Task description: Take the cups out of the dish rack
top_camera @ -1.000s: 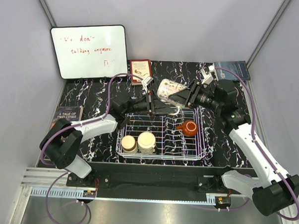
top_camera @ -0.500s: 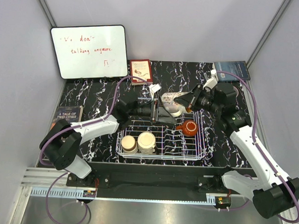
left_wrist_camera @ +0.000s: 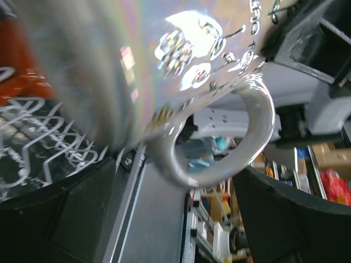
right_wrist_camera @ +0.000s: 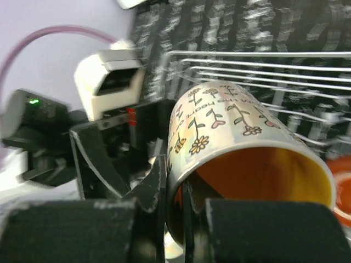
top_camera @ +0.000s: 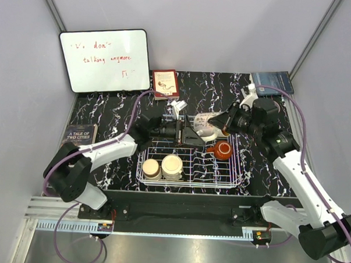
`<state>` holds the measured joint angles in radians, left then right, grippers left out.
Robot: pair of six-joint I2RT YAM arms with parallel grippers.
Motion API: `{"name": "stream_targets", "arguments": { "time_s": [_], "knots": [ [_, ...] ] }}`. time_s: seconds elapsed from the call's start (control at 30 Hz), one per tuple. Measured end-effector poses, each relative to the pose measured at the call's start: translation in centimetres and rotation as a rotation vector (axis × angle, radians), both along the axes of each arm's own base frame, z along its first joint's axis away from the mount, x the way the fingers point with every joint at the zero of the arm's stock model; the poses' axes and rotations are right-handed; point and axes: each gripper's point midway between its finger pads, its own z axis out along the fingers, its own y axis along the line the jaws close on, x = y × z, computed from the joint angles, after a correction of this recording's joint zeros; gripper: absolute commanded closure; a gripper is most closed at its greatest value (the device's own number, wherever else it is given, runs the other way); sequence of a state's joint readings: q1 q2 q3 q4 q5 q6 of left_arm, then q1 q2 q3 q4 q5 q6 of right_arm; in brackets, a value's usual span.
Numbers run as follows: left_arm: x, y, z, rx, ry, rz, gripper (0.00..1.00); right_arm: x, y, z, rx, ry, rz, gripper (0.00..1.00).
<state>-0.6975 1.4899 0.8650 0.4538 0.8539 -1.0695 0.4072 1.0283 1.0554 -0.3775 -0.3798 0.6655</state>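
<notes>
Next, my right gripper swings outward, tilts downward above the tabletop beyond, lowers and releases, because the flowered mug point(top_camera: 202, 122) still hangs tilted over the rack's back edge.
A flowered white mug point(top_camera: 202, 122) with an orange inside hangs tilted over the back edge of the white wire dish rack point(top_camera: 237, 169). My right gripper point(top_camera: 221, 123) is shut on its rim, one finger inside and one outside point(right_wrist_camera: 176, 170). My left gripper point(top_camera: 190, 135) stands open just left of the mug; its fingers flank the mug's handle point(left_wrist_camera: 258, 126) without touching it. In the rack stand two cream cups point(top_camera: 151, 168) point(top_camera: 171, 165) at the front left. A squat reddish-brown cup point(top_camera: 223, 149) with a handle sits at the back right.
A whiteboard point(top_camera: 104, 59) leans at the back left. Books lie at the back centre point(top_camera: 165, 83), back right point(top_camera: 272, 82) and left edge point(top_camera: 79, 136) of the black marbled table point(top_camera: 106, 114). Grey walls close in both sides.
The left gripper opened and let go of the flowered mug while the right gripper shut on its rim. The mug came down toward the rack's back edge.
</notes>
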Motion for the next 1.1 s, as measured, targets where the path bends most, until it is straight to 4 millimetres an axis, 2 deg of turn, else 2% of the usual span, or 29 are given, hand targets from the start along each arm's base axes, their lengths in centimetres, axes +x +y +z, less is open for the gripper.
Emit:
{"name": "stream_targets", "arguments": {
  "time_s": [0.07, 0.13, 0.23, 0.27, 0.3, 0.47, 0.67, 0.83, 0.97, 1.1],
  "knots": [
    [1.5, 1.2, -1.1, 0.074, 0.010, 0.097, 0.09, 0.3, -1.3, -0.4, -0.076, 0.011, -0.059, 1.00],
    [3.4, 2.9, -2.0, 0.148, 0.011, 0.216, 0.09, 1.1, -3.4, -0.4, -0.178, 0.016, -0.162, 1.00],
    [6.2, 6.4, -2.9, 0.264, 0.007, 0.423, 0.10, 2.9, -6.8, 0.2, -0.344, 0.022, -0.316, 1.00],
    [6.9, 7.6, -3.0, 0.302, 0.002, 0.491, 0.11, 4.2, -8.0, 0.4, -0.424, 0.026, -0.378, 1.00],
    [7.2, 8.8, -3.2, 0.340, -0.003, 0.549, 0.11, 4.9, -8.5, 0.5, -0.452, 0.027, -0.403, 1.00],
    [7.5, 12.1, -3.9, 0.478, -0.010, 0.692, 0.12, 9.5, -11.3, -1.5, -0.632, 0.130, -0.523, 1.00],
    [6.9, 14.8, -5.4, 0.608, 0.012, 0.772, 0.13, 14.8, -14.6, -4.7, -0.721, 0.270, -0.617, 1.00],
    [6.5, 15.6, -5.4, 0.635, 0.007, 0.791, 0.13, 18.7, -15.6, -6.5, -0.734, 0.318, -0.646, 1.00],
    [6.3, 15.9, -5.6, 0.647, 0.012, 0.791, 0.13, 21.3, -14.9, -7.9, -0.726, 0.332, -0.634, 1.00],
    [6.2, 16.0, -5.8, 0.657, 0.015, 0.788, 0.13, 22.8, -14.2, -10.2, -0.722, 0.367, -0.608, 1.00]
  ]
}}
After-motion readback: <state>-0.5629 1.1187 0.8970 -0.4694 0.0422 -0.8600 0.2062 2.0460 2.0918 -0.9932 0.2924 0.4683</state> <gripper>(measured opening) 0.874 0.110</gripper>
